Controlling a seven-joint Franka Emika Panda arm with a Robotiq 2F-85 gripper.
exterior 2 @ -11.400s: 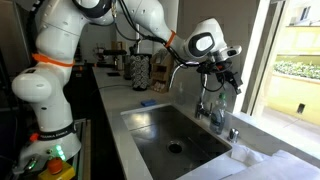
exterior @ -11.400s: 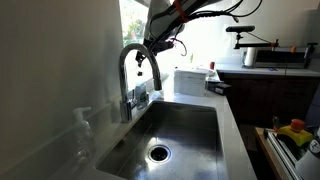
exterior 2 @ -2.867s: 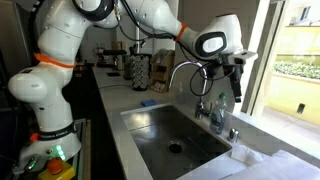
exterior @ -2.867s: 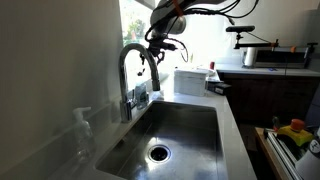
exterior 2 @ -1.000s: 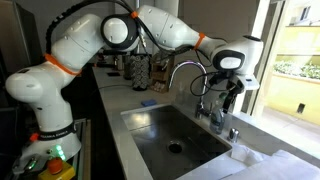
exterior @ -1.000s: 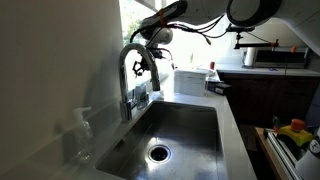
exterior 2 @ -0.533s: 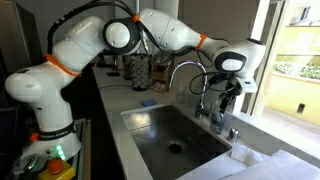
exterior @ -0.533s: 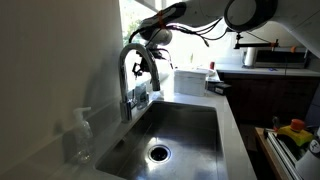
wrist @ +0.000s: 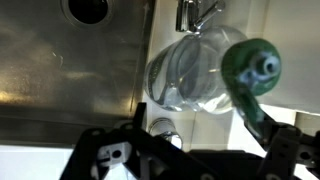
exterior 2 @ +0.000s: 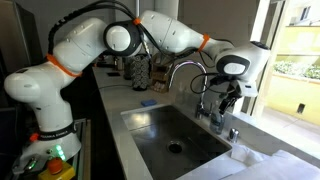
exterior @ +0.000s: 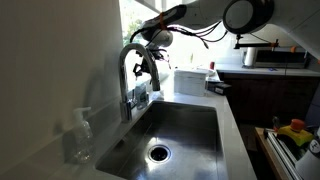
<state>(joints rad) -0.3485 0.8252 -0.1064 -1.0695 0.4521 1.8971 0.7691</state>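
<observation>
My fingers are spread, and the bottle's clear body [exterior: 142,98] [wrist: 189,73] is on their faucet side. So my gripper will go down and toward the base of the faucet next.
My gripper [exterior: 150,62] hangs just behind the arched chrome faucet [exterior: 128,70], by the window; it also shows in the other exterior view [exterior 2: 226,100]. In the wrist view its black fingers [wrist: 195,150] are spread wide and hold nothing. Right under them stands a clear bottle [wrist: 188,72] with a green pump top [wrist: 250,65], on the white ledge beside the faucet base [wrist: 195,14]. The same bottle shows next to the faucet in an exterior view [exterior: 140,97]. The fingers are above the bottle and do not touch it.
The steel sink basin [exterior: 185,125] with its drain [exterior: 159,152] lies in front of the faucet. A second clear bottle [exterior: 82,135] stands at the near sink corner. A white container [exterior: 190,80] sits on the far counter. A rack of round coffee pods [exterior 2: 140,70] and a blue sponge [exterior 2: 147,103] stand beyond the sink.
My gripper came almost straight down behind the faucet toward the bottle. In the last second it sank only slightly.
</observation>
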